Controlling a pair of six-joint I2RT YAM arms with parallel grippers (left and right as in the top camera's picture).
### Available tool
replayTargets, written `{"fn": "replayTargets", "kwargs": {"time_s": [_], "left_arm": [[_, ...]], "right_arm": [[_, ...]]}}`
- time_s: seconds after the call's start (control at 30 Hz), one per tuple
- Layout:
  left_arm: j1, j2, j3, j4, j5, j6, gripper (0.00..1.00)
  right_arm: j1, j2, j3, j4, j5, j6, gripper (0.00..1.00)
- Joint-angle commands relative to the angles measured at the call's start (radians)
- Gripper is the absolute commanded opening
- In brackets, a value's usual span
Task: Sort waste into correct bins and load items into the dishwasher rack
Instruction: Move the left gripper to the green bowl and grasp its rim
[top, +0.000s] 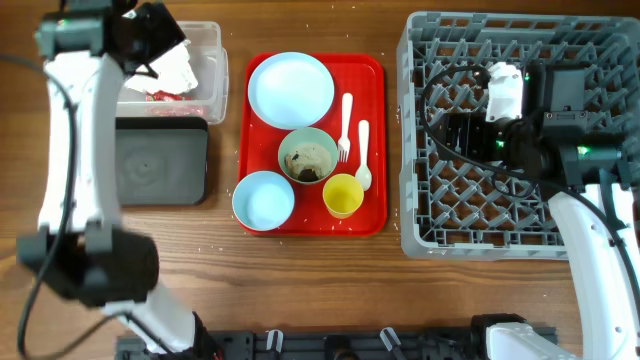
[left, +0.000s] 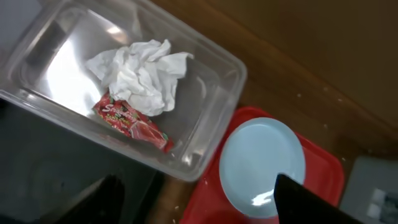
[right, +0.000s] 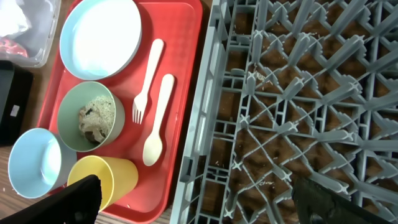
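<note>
My left gripper should first swing back from the clear tub and go down onto the pale green bowl's rim (top: 334, 149) by the fork, to get the food scraps.
The crumpled white napkin (left: 140, 71) and red-and-white wrapper (left: 130, 118) lie in the clear tub (left: 214, 93), also seen from overhead (top: 212, 60). My left gripper (top: 158, 42) hangs open and empty above it, fingers apart in the left wrist view (left: 199, 205). On the red tray (top: 375, 150) are the blue plate (top: 291, 88), the pale green bowl (top: 308, 157) with food scraps, the blue bowl (top: 264, 199), yellow cup (top: 343, 195), fork (top: 345, 125) and spoon (top: 363, 155). My right gripper (top: 465, 130) is open and empty over the grey rack (top: 520, 215).
The black tray (top: 160, 160) sits just in front of the clear tub, left of the red tray. The rack (right: 298, 112) stands right of the red tray with a narrow gap between them. Small crumbs dot the wooden table.
</note>
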Motion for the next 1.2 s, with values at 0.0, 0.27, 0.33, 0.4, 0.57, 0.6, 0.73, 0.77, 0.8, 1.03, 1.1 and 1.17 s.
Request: {"fn": "replayTargets", "kwargs": {"time_s": [0.0,0.27,0.33,0.4,0.57,0.6,0.73,0.77,0.8,1.03,1.1,1.17], "left_arm": [[-0.061,-0.032,0.014,-0.121,0.114,0.107,0.78],[-0.25,-0.017,-0.019,-0.276,0.116,0.143,0.73],[-0.293,-0.013,-0.046,-0.268,0.116,0.143,0.73],[-0.336,-0.007,-0.087,-0.245,0.116,0.143,0.73],[-0.419,-0.005,-0.223,-0.128,0.116,0.123,0.72],[-0.432,-0.005,-0.238,-0.108,0.116,0.121,0.72],[-0.512,0.007,-0.291,-0.006,0.116,0.121,0.76],[-0.529,0.016,-0.294,0.01,0.116,0.121,0.76],[-0.549,0.032,-0.295,0.025,0.116,0.121,0.76],[-0.615,0.169,-0.295,0.054,0.108,-0.022,0.65],[-0.623,0.2,-0.295,0.068,0.108,-0.056,0.63],[-0.632,0.221,-0.295,0.092,0.103,-0.068,0.6]], "right_arm": [[-0.004,0.006,0.019,0.004,-0.006,0.005,1.0],[-0.004,0.006,0.019,0.017,-0.006,0.008,1.0],[-0.004,0.006,0.019,0.017,-0.007,0.008,1.0],[-0.004,0.006,0.019,0.017,-0.01,0.012,1.0],[-0.004,0.006,0.019,0.021,-0.009,0.034,1.0],[-0.004,0.006,0.019,0.021,-0.009,0.034,1.0],[-0.004,0.006,0.019,0.022,-0.009,0.034,1.0],[-0.004,0.006,0.019,0.022,-0.009,0.034,1.0],[-0.004,0.006,0.019,0.022,-0.009,0.034,1.0],[-0.004,0.006,0.019,0.021,-0.009,0.034,1.0],[-0.004,0.006,0.019,0.021,-0.009,0.034,1.0],[-0.004,0.006,0.019,0.021,-0.01,0.035,1.0]]}}
